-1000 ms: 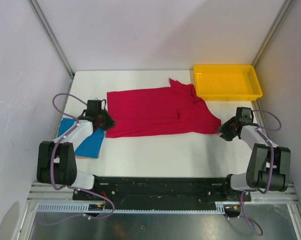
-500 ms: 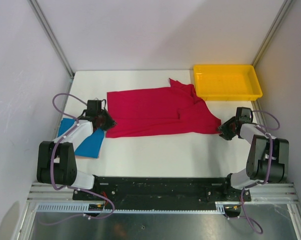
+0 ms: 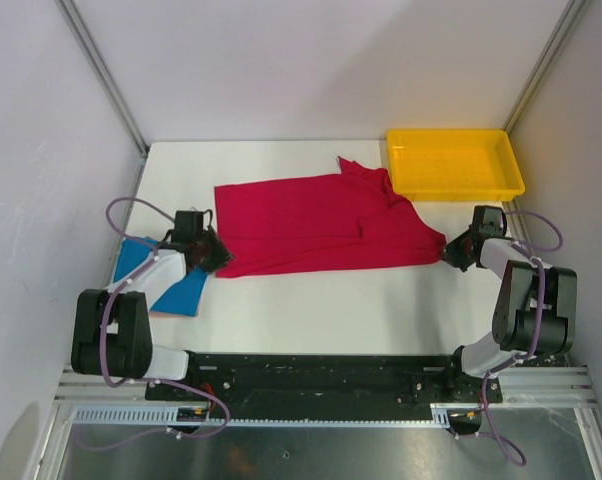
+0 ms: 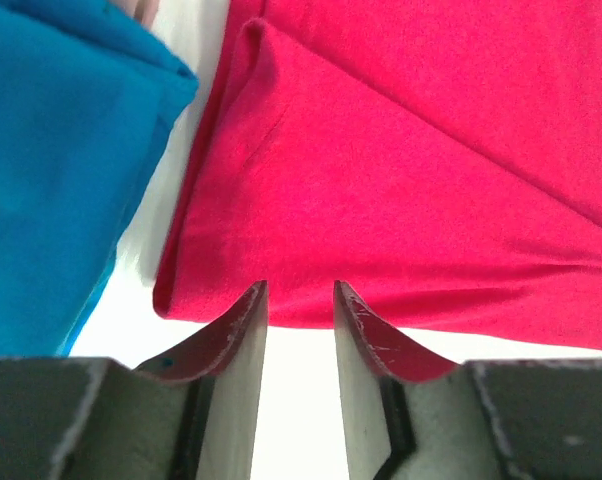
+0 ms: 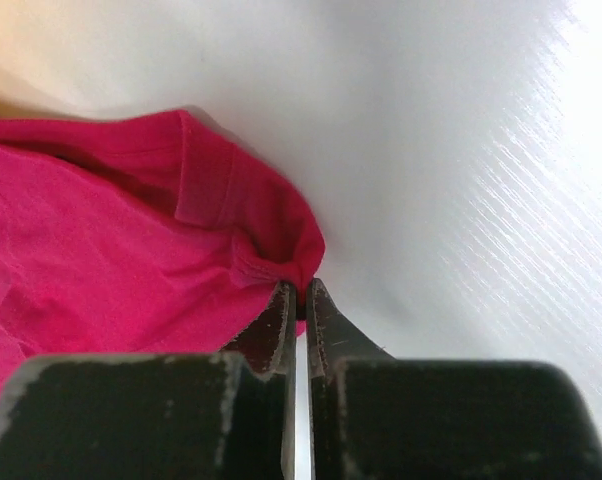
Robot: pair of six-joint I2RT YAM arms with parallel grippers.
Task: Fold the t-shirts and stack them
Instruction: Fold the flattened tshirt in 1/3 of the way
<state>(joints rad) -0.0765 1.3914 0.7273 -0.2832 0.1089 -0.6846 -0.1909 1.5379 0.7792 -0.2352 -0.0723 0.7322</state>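
The pinched corner should be dragged back by my right gripper and let go on the bare near tabletop, which is open between the gripper and my base.
The crimson t-shirt (image 3: 311,225) lies spread flat across the middle of the white table, sleeve and collar bunched toward its right end. The blue t-shirt (image 3: 186,290) sits folded at the near left, partly under my left arm. My left gripper (image 3: 221,262) is at the red shirt's near-left corner. In the left wrist view it (image 4: 299,292) is open, its tips at the red hem (image 4: 401,180), bare table showing between the fingers and blue cloth (image 4: 61,170) to the left. My right gripper (image 3: 447,250) is shut on the red shirt's right corner, pinching a fold of cloth (image 5: 281,250) at its tips (image 5: 301,290).
A yellow plastic tray (image 3: 455,194) stands at the back right, just beyond the right gripper. Pale walls with metal posts close in the table on the left, right and back. White tabletop (image 3: 321,300) runs between the red shirt and the arm bases.
The right gripper moved up to the red shirt's right corner and closed on it. The left gripper shifted slightly nearer along the left corner and opened wider.
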